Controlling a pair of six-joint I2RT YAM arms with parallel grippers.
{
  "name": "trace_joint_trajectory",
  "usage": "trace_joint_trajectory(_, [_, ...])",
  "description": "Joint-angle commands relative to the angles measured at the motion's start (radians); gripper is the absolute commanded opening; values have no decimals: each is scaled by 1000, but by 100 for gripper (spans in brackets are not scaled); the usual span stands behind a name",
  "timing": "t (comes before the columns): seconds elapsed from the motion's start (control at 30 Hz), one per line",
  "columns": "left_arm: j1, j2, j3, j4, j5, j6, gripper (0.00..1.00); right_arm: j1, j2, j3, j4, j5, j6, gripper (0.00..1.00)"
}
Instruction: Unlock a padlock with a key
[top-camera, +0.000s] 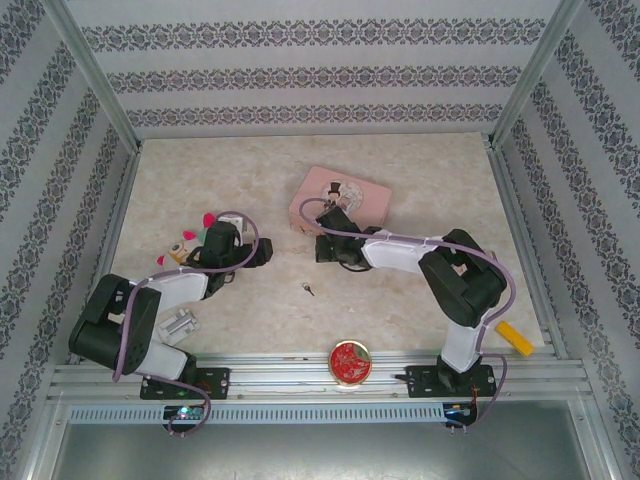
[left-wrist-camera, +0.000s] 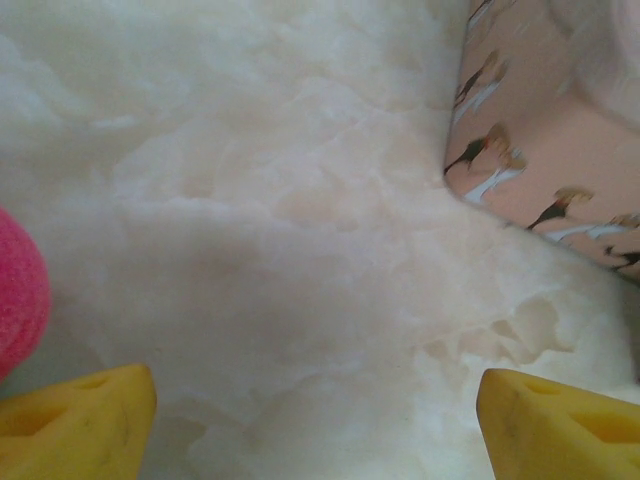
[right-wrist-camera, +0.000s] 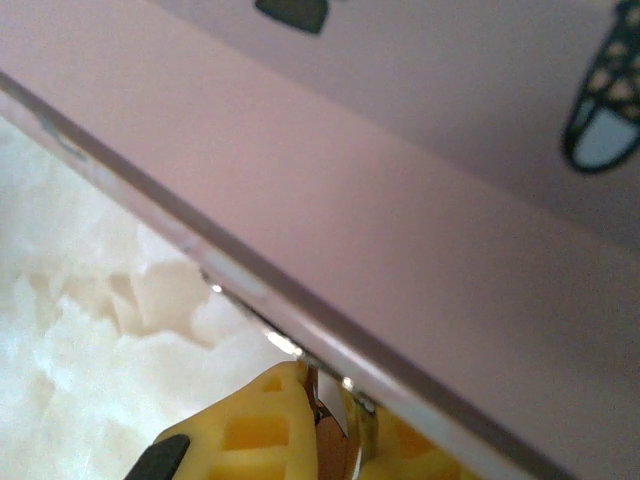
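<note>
I should next pull my right gripper back slightly, then open it to let go of the piece.
The small silvery key (top-camera: 310, 290) lies on the marble table between the two arms. My right gripper (top-camera: 323, 228) is pressed against the near-left edge of the pink box (top-camera: 340, 195). In the right wrist view its yellow fingers (right-wrist-camera: 270, 420) stand almost together, shut on a small brass-brown piece with a silvery strip, the padlock (right-wrist-camera: 338, 445), right under the box rim (right-wrist-camera: 330, 250). Most of the padlock is hidden by the fingers. My left gripper (top-camera: 265, 250) hovers left of the key, open, with bare table between its fingers (left-wrist-camera: 80, 420).
A pink and green toy (top-camera: 195, 235) sits beside the left arm, and its pink ball (left-wrist-camera: 20, 290) shows at the left wrist view's edge. A round red tin (top-camera: 350, 362) stands at the near edge. A yellow block (top-camera: 517, 338) lies at the right rail.
</note>
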Motion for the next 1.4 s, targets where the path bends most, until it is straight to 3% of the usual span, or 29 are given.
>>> trace_joint_trajectory(0.0, [10, -47, -8, -3, 29, -29, 84, 37, -40, -55, -145, -61, -70, 0])
trace_joint_trajectory(0.23, [-2, -108, -15, 0, 57, -93, 83, 56, -114, -164, -168, -63, -58, 1])
trace_joint_trajectory(0.43, [-16, -122, 2, 3, 83, -124, 79, 63, -181, -200, -209, -31, -24, 30])
trace_joint_trajectory(0.67, [-57, -128, 33, 28, 117, -167, 72, 73, -349, -274, -230, 29, 43, 40])
trace_joint_trajectory(0.97, [-102, -31, 100, 88, 137, -180, 68, 17, -498, -374, -225, 179, 129, 34])
trace_joint_trajectory(1.13, [-129, 54, 152, 117, 142, -175, 64, -69, -447, -383, -107, 210, 76, 26])
trace_joint_trajectory(1.37, [-169, 133, 201, 128, 142, -158, 50, -154, -327, -287, -28, 173, -11, 24])
